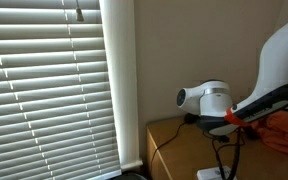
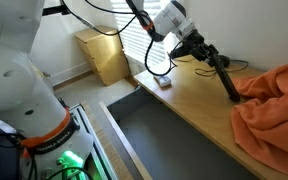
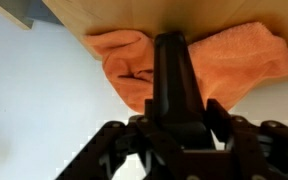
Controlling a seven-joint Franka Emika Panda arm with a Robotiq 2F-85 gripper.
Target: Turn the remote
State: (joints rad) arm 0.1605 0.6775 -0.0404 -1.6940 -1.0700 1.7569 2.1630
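Note:
My gripper will next move down, tilting toward the table, to the bare wood by the orange cloth to release the remote [image 2: 226,80] flat, since it is still slanted.
The remote [image 2: 226,80] is a long, slim black bar. My gripper [image 2: 210,58] is shut on its near end and holds it slanting down over the wooden table [image 2: 184,110]. Its far tip is at the edge of an orange cloth [image 2: 276,112]. In the wrist view the remote [image 3: 172,65] runs straight out from between the two fingers of the gripper [image 3: 176,112], pointing at the orange cloth [image 3: 239,62]. I cannot tell whether the tip touches the table.
A small white flat box [image 2: 164,83] lies near the table's edge, with a thin black cable beside it. A wooden chest of drawers [image 2: 104,55] stands on the floor by the window blinds [image 1: 44,90]. The robot's white base [image 2: 19,80] fills the left foreground.

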